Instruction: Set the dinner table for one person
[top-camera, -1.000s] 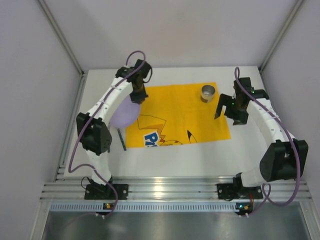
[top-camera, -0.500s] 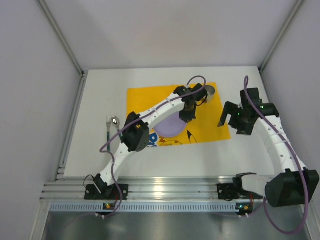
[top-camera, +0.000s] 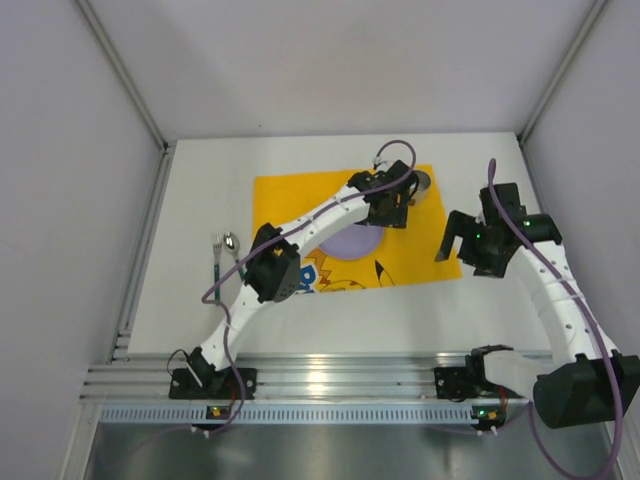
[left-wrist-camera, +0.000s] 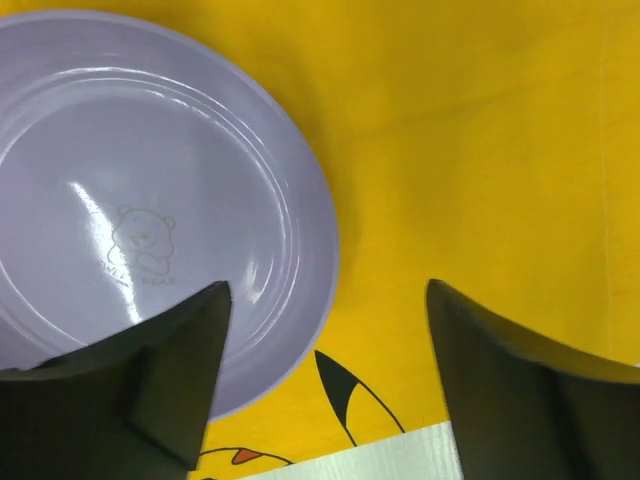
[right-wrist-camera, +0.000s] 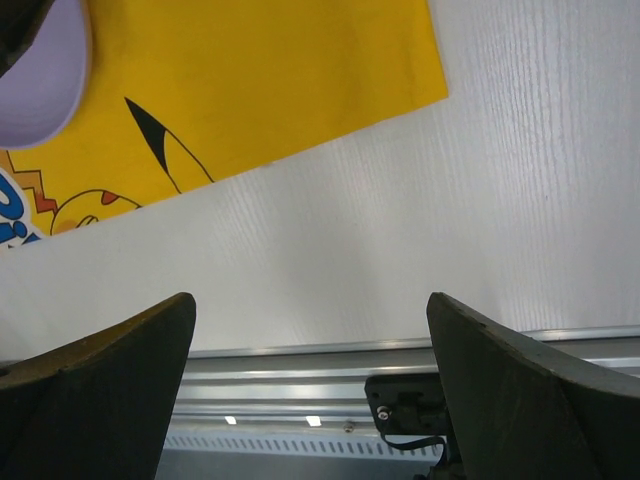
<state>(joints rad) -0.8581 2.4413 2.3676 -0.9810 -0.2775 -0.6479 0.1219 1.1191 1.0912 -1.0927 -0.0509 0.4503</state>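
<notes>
My left gripper is to swing off the plate (top-camera: 350, 244) next and then needs to go down onto the spoon's green handle, because the spoon is still off the mat (top-camera: 290, 200).
On the white dinner table (top-camera: 190, 200) lies a yellow cartoon-printed mat (top-camera: 290, 200). A lilac plate (top-camera: 350, 244) rests flat on the mat's middle; in the left wrist view the plate (left-wrist-camera: 140, 200) fills the upper left. My left gripper (top-camera: 387, 214) (left-wrist-camera: 327, 290) hangs open over the plate's right rim and holds nothing. My right gripper (top-camera: 458, 240) (right-wrist-camera: 310, 300) hovers open and empty over the mat's right edge and the bare table (right-wrist-camera: 450, 200). The right wrist view catches the plate's edge (right-wrist-camera: 40, 80).
A small metal cup (top-camera: 424, 182) stands at the mat's far right corner, partly hidden by my left wrist. A spoon (top-camera: 231, 241) and a fork (top-camera: 215, 246) lie on the table left of the mat. An aluminium rail (top-camera: 320, 375) runs along the near edge. Walls enclose three sides.
My left arm swung from the mat's left side to its middle with the plate, then opened and let it go on the mat. The right gripper shifted slightly.
</notes>
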